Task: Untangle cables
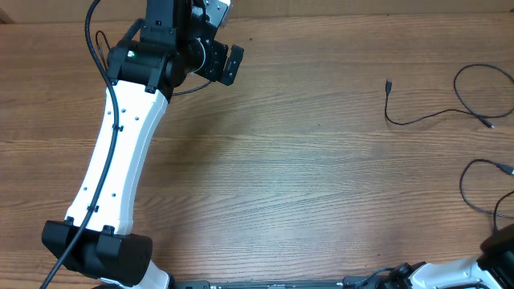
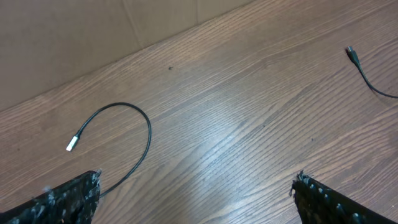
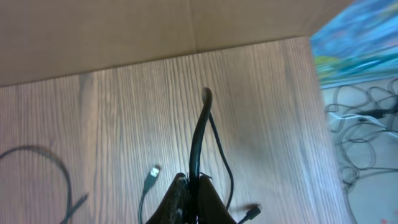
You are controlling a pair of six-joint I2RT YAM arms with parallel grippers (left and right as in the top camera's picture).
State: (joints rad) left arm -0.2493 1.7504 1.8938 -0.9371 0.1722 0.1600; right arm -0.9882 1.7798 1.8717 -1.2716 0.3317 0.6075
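Observation:
The open patch of bare wood beside the USB plug is below the robot's right gripper, so the gripper should next go down toward it and let go of the thin black cable there.
In the right wrist view my right gripper (image 3: 192, 184) is shut on a thin black cable (image 3: 199, 134). The cable rises from the jaws, bends over at its top and drops to a small plug (image 3: 252, 213). A second cable end with a USB plug (image 3: 151, 176) lies just left of the jaws. My left gripper (image 2: 196, 185) is open and empty above the table. A black cable with a silver plug (image 2: 73, 143) loops by its left finger. In the overhead view two loose cables (image 1: 426, 119) (image 1: 474, 181) lie at the right, apart from each other.
A brown cardboard wall (image 2: 62, 43) stands along the far edge of the wooden table (image 1: 305, 177). The white left arm (image 1: 116, 152) crosses the left side. The right arm (image 1: 499, 245) sits at the bottom right corner. Beyond the table's right edge are more wires on the floor (image 3: 364, 124).

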